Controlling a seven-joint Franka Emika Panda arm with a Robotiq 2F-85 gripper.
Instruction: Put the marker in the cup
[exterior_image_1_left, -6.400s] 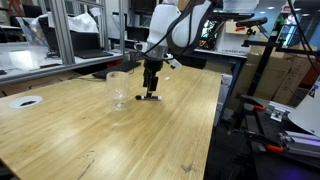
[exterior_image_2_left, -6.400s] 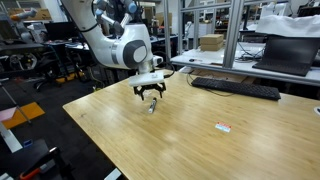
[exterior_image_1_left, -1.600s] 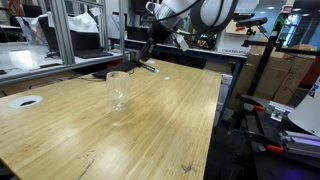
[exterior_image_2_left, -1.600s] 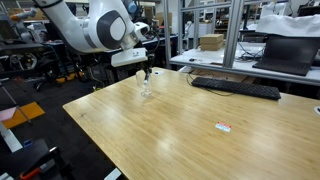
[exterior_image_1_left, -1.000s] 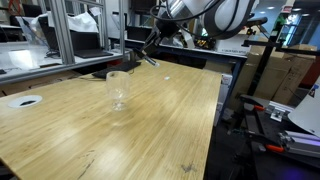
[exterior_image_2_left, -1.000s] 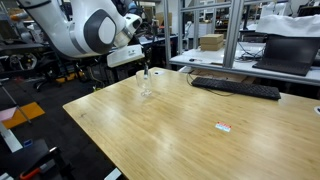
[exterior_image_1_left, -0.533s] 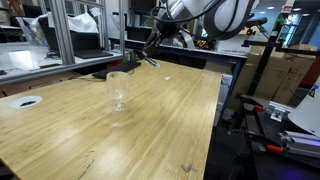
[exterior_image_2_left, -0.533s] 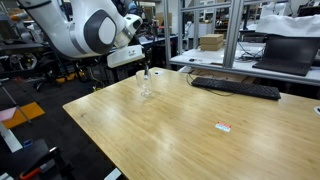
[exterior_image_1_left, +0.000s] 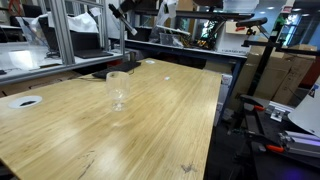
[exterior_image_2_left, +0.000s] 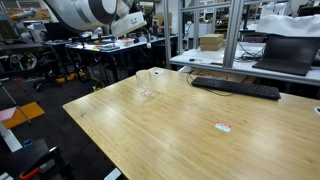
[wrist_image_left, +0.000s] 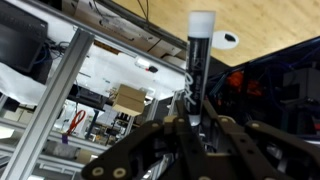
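Observation:
The cup is below my gripper, so I will next lower and turn my gripper to bring the marker's white end over the cup's open rim and let go.
The wrist view shows my gripper shut on the marker, a black pen whose white end points away from the jaws. The cup is a clear stemmed glass standing upright on the wooden table, and it shows in both exterior views. The arm is raised high above the table's far edge, well above the cup. In an exterior view the gripper reads only as a dark slanted shape near the top. The wrist camera is tilted, looking across the room.
A white round disc lies near one table edge and also shows in the wrist view. A black keyboard and a small label lie on the table. Aluminium frames and desks stand behind it.
The arm has swung up and away from beside the cup, carrying the marker with it. The cup has not moved.

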